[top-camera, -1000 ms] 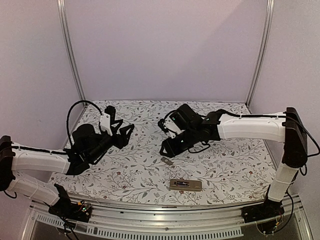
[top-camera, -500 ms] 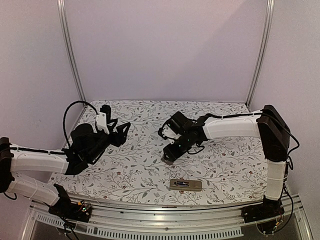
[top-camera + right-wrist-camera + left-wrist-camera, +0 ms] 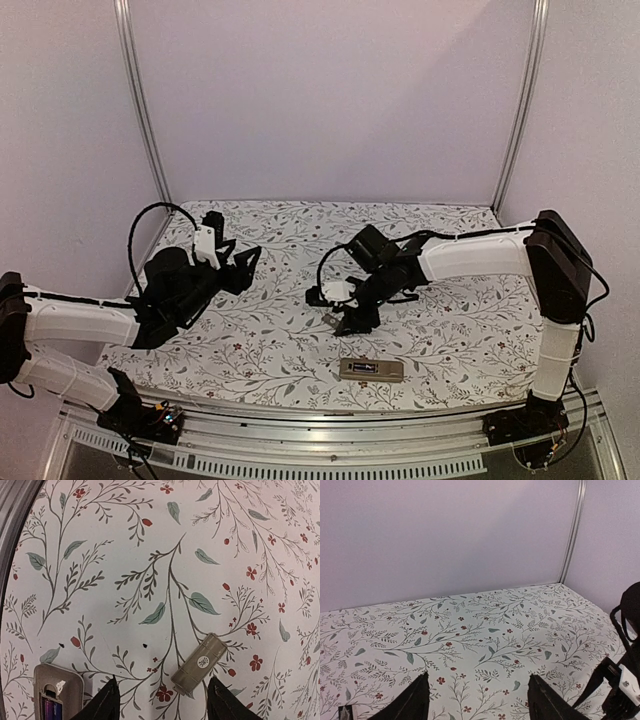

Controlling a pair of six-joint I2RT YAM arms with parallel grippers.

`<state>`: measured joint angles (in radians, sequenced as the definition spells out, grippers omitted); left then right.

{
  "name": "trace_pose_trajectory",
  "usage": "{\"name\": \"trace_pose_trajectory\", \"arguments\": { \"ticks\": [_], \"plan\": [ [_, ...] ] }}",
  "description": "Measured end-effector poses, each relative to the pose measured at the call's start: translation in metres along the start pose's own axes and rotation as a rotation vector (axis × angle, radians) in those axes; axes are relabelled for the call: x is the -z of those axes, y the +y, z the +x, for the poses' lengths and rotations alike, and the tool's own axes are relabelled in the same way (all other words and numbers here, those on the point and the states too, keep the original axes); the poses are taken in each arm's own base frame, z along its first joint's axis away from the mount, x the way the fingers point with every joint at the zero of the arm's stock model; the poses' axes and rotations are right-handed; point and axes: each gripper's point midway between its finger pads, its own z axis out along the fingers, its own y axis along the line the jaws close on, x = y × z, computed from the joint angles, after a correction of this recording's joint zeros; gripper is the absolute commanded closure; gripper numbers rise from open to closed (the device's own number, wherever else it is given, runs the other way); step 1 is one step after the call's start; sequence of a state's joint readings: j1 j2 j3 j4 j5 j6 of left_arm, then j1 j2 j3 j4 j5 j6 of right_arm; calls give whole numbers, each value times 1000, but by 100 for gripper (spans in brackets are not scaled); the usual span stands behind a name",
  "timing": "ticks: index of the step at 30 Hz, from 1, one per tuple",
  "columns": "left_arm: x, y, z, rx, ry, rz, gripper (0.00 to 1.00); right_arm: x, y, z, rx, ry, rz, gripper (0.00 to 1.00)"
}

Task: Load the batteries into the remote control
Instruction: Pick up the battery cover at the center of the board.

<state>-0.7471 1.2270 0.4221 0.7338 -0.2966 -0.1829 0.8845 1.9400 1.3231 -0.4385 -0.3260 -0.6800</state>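
Note:
My right gripper will next go down toward the cloth, turn a little and close on the battery cover's near end (image 3: 184,681), because that end is closest to its open fingers.
The remote control (image 3: 371,369) is a flat grey-brown bar lying near the table's front edge. In the right wrist view its end (image 3: 57,695) shows at the bottom left, with a dark battery (image 3: 50,711) in the open compartment. A small grey-brown battery cover (image 3: 199,664) lies flat on the cloth. My right gripper (image 3: 162,706) is open, low over it, with the cover just ahead of the right finger and untouched. In the top view that gripper (image 3: 343,318) hangs just behind the remote. My left gripper (image 3: 246,262) is open and empty above the left of the table; its fingers (image 3: 414,700) frame bare cloth.
The table is covered by a floral cloth (image 3: 450,320). A metal rail (image 3: 300,440) runs along the front edge, and pale walls with upright posts (image 3: 140,110) close in the back and sides. The right arm (image 3: 625,680) shows at the right edge of the left wrist view.
My right gripper has swung down and forward over the battery cover, its jaws opening wider. The left gripper has drawn back slightly and opened a little more.

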Motion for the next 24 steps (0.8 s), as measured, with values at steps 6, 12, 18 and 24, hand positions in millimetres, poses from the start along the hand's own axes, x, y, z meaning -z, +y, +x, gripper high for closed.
{"name": "trace_pose_trajectory", "arguments": {
  "ticks": [6, 12, 18, 24],
  "plan": [
    [0, 2, 1, -13, 4, -6, 33, 3, -7, 8, 253, -3, -20, 51],
    [-1, 6, 1, -17, 5, -16, 33, -10, -10, 21, 371, 33, -54, 55],
    [-2, 8, 2, -18, 9, -20, 33, -18, -8, 32, 416, 63, -77, 62],
    [-2, 9, 5, -20, 16, -25, 33, -22, -8, 35, 434, 72, -80, 72]
  ]
}}
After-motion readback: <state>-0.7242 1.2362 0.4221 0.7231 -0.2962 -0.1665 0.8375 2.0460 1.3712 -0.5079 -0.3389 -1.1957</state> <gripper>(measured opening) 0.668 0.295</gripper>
